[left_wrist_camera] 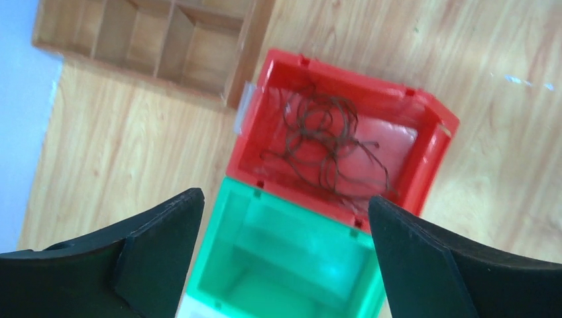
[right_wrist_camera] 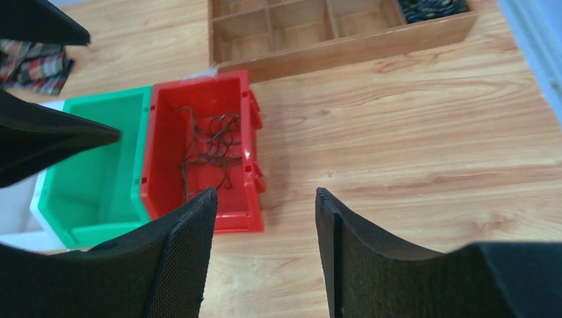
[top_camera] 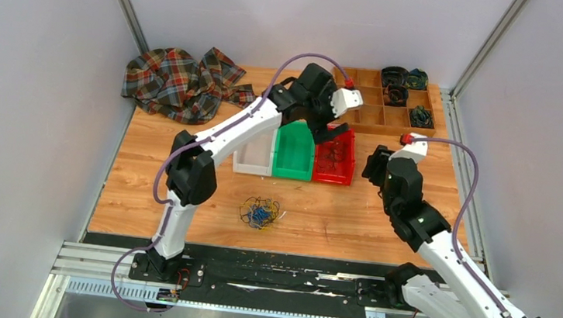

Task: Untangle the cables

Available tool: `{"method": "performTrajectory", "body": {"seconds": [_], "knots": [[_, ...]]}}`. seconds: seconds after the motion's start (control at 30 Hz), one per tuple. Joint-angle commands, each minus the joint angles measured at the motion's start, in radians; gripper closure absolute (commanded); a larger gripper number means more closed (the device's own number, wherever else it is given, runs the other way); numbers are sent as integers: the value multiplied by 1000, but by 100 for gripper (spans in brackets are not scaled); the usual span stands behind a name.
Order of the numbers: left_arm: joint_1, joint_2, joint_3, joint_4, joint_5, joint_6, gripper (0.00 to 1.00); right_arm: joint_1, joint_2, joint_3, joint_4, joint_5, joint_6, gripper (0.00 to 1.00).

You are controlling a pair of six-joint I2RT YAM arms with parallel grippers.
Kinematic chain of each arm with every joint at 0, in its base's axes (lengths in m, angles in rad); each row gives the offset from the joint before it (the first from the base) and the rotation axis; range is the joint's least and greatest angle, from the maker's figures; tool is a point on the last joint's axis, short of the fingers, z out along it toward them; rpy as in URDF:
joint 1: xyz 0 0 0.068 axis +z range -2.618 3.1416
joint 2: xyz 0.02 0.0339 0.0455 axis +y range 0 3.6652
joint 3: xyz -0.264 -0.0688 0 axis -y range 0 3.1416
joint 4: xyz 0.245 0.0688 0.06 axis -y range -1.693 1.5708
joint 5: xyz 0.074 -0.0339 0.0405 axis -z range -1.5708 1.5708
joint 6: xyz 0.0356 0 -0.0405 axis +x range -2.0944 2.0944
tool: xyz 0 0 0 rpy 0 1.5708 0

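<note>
The tangle's yellow cable (top_camera: 263, 204) lies below and back from my left gripper, left in the top view, so the gripper moves back past the bins and down next.
A fist-sized tangle of blue and yellow cables (top_camera: 259, 211) lies on the table in front of the bins. A loose dark cable (left_wrist_camera: 328, 142) lies inside the red bin (left_wrist_camera: 424, 175); it also shows in the right wrist view (right_wrist_camera: 209, 146) and the top view (top_camera: 333, 156). My left gripper (top_camera: 326, 132) hovers above the green bin (top_camera: 294, 152) and red bin (top_camera: 347, 169), open and empty (left_wrist_camera: 285, 205). My right gripper (top_camera: 375, 166) is open and empty (right_wrist_camera: 265, 199), to the right of the red bin (right_wrist_camera: 166, 112), above bare table.
A white bin (top_camera: 251, 160) stands left of the green one. A wooden compartment tray (top_camera: 365, 105) with dark coiled bundles sits at the back right. A plaid cloth (top_camera: 180, 83) lies at the back left. Metal frame posts stand at the back corners.
</note>
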Motion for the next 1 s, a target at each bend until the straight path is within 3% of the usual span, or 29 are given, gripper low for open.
{"method": "performTrajectory", "body": {"seconds": [0.0,0.1,0.2,0.43,0.63,0.87,0.97], "knots": [[82,-150,13,-275,81,-12,1,-12,57,24,13,-171,10,43],[131,-296,-140,-370,157,44,0,-6,101,23,22,-268,24,43],[148,-507,-416,-390,189,95,2,14,126,18,28,-311,34,40],[148,-800,-830,-389,253,115,17,46,153,-22,46,-425,44,41],[148,-808,-940,-378,234,205,29,71,142,-37,-4,-476,34,46],[148,-731,-969,-269,202,167,32,128,115,-39,-36,-484,33,48],[148,-722,-984,-228,168,154,39,146,102,-43,-49,-496,38,50]]}}
